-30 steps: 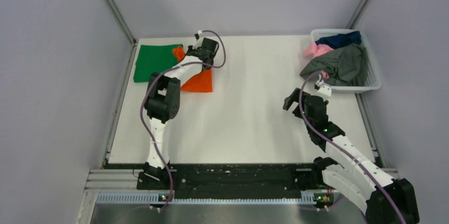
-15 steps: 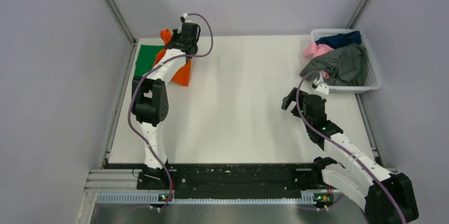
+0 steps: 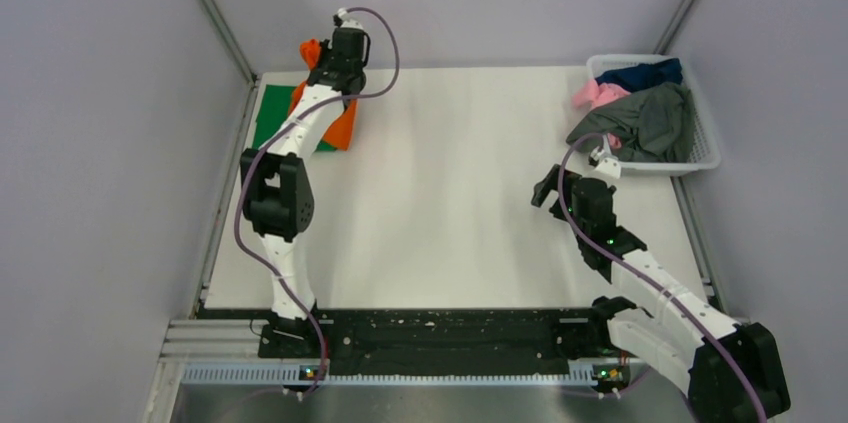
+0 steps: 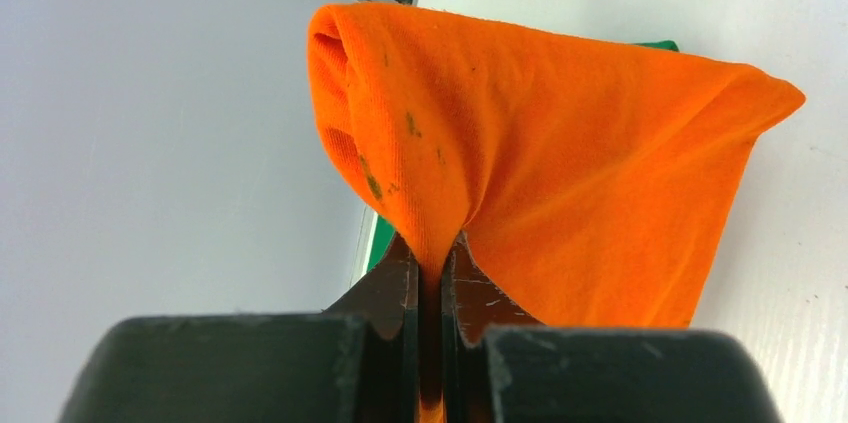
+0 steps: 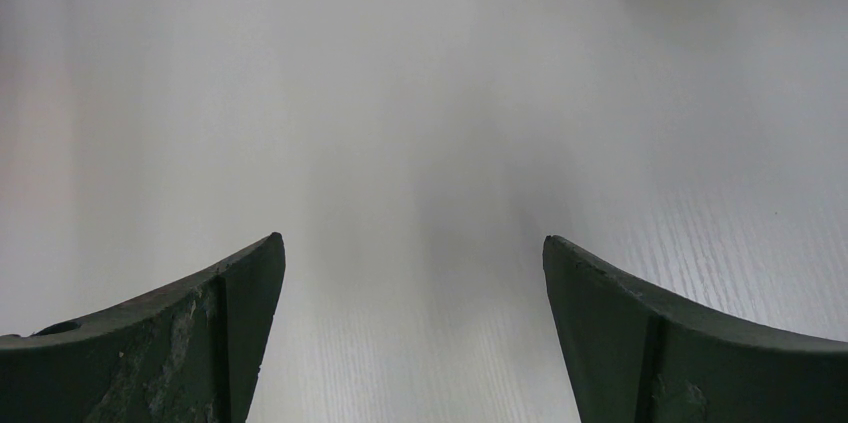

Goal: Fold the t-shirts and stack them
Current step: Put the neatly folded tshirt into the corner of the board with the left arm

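Observation:
The orange t-shirt needs to go left in the top view next, then down over the green t-shirt [image 3: 268, 115] with my left gripper, as its part by the wall is still uncovered.
My left gripper [image 3: 322, 61] is raised at the table's far left corner, shut on a pinch of the bright orange t-shirt [image 3: 343, 128]. The shirt hangs from it above the flat green t-shirt [image 3: 268, 115]. In the left wrist view the orange cloth [image 4: 560, 163] drapes from the pinched jaws of this gripper [image 4: 432, 253], and a sliver of green [image 4: 380, 238] shows behind. My right gripper [image 3: 548, 188] hovers over bare table right of centre, open. The right wrist view shows that gripper [image 5: 412, 243] with nothing between its fingers.
A white lattice basket [image 3: 706, 148] stands at the far right, holding a grey t-shirt [image 3: 640, 121], a pink one [image 3: 595, 93] and a navy one [image 3: 640, 73]. Grey walls close in the table's left, back and right sides.
My left gripper has carried the orange t-shirt up and to the far left, off the table and over the green one. The right arm has barely moved.

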Available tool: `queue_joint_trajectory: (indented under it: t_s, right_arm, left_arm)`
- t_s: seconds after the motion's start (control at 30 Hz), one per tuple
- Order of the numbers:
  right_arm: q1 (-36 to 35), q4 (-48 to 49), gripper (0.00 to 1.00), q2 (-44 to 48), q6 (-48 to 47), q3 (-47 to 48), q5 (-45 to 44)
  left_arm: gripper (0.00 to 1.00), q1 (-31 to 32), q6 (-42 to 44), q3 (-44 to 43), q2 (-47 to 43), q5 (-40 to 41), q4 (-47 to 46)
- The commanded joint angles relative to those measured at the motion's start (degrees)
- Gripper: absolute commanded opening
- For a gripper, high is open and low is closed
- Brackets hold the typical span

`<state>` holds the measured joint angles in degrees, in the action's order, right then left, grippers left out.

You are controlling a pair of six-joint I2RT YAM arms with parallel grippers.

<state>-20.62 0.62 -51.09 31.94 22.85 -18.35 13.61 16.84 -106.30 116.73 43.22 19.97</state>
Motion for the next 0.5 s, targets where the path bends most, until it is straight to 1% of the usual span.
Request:
queue_joint_trajectory:
  t_s: [0.0, 0.27, 0.33, 0.4, 0.47]
  right_arm:
    - [-0.4, 1.8, 0.99, -0.1, -0.5, -0.4, -1.6]
    - [-0.4, 1.0, 0.99, -0.9, -1.0, -0.1, -3.3]
    - [-0.4, 0.3, 0.99, -0.8, -1.2, 0.2, -3.4]
    - [-0.5, 0.1, 0.99, -0.5, -1.4, 0.2, -3.9]
    - [-0.5, 0.1, 0.99, -0.5, -1.4, 0.2, -4.4]
  left_arm:
    - [0.0, -2.3, -0.8, -2.8, -2.1, -1.2, -3.9]
    - [0.0, -7.8, 1.0, -5.3, 3.0, -7.1, -3.8]
    - [0.0, -9.5, 1.5, -5.3, 4.0, -10.2, -3.3]
    - [0.0, -11.1, 1.4, -5.2, 4.8, -15.0, -2.7]
    - [0.0, -12.7, 1.2, -5.2, 5.7, -17.6, -2.8]
